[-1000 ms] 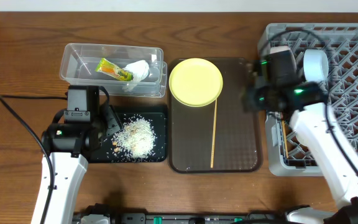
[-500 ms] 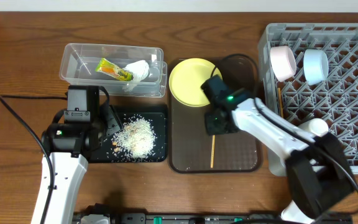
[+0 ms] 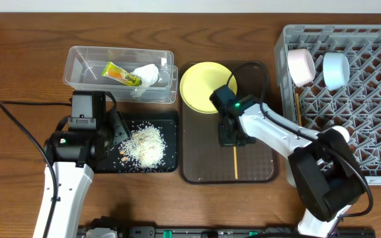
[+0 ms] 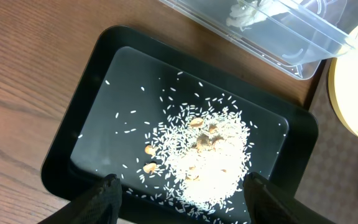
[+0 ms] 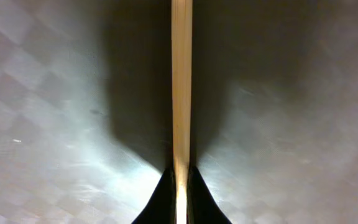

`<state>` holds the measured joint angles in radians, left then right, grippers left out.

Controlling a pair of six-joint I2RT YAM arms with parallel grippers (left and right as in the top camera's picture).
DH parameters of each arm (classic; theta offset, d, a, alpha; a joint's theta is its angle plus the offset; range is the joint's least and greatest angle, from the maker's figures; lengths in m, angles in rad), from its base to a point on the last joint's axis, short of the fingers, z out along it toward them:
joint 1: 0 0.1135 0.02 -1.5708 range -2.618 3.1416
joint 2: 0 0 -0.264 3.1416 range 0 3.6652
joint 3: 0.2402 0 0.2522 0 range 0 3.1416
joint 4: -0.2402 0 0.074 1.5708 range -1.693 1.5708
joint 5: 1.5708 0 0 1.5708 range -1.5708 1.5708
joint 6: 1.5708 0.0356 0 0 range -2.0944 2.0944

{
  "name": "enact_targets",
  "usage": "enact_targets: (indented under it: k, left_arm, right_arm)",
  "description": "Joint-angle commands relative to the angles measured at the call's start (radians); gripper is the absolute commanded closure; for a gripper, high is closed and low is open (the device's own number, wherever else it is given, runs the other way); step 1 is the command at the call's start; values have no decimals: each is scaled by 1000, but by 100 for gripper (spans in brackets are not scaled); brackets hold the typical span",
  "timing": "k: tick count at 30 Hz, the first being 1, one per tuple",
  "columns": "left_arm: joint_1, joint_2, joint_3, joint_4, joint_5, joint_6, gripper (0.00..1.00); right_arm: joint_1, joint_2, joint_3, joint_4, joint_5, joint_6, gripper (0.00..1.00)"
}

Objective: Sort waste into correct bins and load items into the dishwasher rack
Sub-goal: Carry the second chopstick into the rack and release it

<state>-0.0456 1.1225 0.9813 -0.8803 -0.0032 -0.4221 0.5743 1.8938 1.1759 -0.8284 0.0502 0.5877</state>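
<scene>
My right gripper lifts this chopstick off the brown tray next, then carries it beside the second chopstick along the rack's tray-side edge.
My right gripper is down on the brown serving tray and shut on a thin wooden chopstick. The right wrist view shows the chopstick pinched between the fingertips. A pale-yellow plate lies at the tray's far end. My left gripper is open and empty over the black tray, which holds loose rice with brown bits. The left wrist view shows the rice between its fingers. The clear tub holds the snack wrapper and the napkin.
The grey dishwasher rack stands at the right. It holds a pink bowl, a light-blue bowl and a second chopstick along its left edge. A black cable runs across the table at the left.
My right arm swung from the rack to the brown tray and closed on the chopstick, which shifted slightly right. The left arm has not moved.
</scene>
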Motion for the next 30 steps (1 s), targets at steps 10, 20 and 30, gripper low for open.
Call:
enact_targets:
  k: [10, 20, 30]
  left_arm:
    - [4, 1, 4, -2, -5, -6, 34]
    - [4, 1, 4, -2, -5, -6, 34]
    - [4, 1, 4, -2, -5, -6, 34]
  right_arm:
    - [-315, -380, 77, -97, 21, -364, 99]
    - [-593, -388, 78, -99, 20, -568, 99]
    - [-599, -340, 89, -65, -26, -592, 62]
